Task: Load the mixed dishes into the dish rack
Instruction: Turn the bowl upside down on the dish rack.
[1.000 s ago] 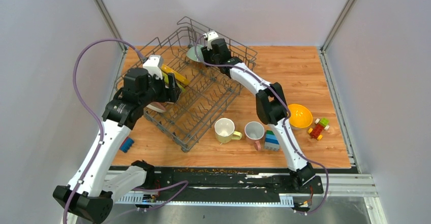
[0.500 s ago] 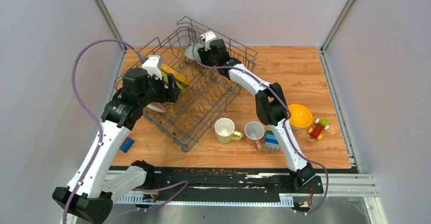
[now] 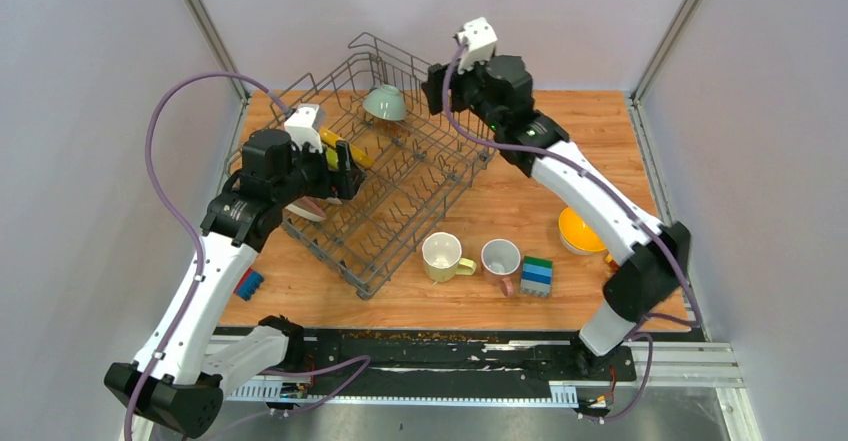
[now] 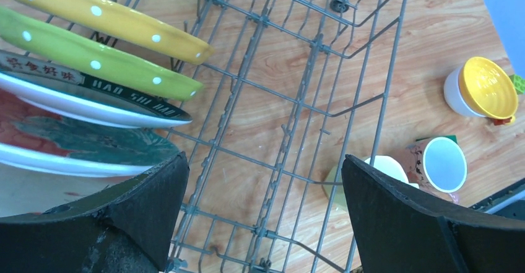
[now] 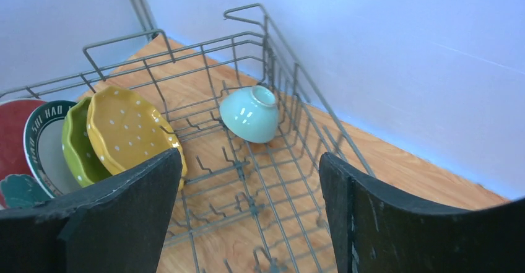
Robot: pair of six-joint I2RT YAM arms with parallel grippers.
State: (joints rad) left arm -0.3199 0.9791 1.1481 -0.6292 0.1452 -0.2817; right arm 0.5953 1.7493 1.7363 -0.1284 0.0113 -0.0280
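Note:
The yellow-orange bowl is still outside the rack (image 3: 400,223). My right gripper should next move back, to the right in the top view, and down over the yellow-orange bowl's rim (image 3: 603,242).
The dish rack (image 3: 400,223) stands at the table's back left. A pale green bowl (image 3: 385,103) lies upside down in its far corner, also in the right wrist view (image 5: 251,113). Yellow (image 4: 111,19), green (image 4: 93,59), patterned-rim (image 4: 93,96) and white-pink (image 4: 74,143) plates stand on edge in the rack's left end. My left gripper (image 3: 345,171) is open and empty over the rack beside the plates. My right gripper (image 3: 437,86) is open and empty, raised above the rack's far right side. A pale yellow mug (image 3: 441,255), a white pink-handled mug (image 3: 501,259) and a yellow-orange bowl (image 3: 578,231) stand on the table.
Stacked green-blue blocks (image 3: 536,275) stand right of the mugs. A small blue block (image 3: 249,284) lies by the left arm. My right arm crosses over the yellow-orange bowl and hides part of it. Grey walls close in the back and sides.
My right gripper has risen up and to the right, away from the pale green bowl, which stays in the rack. The right elbow has swung out to the right. The left arm has barely moved.

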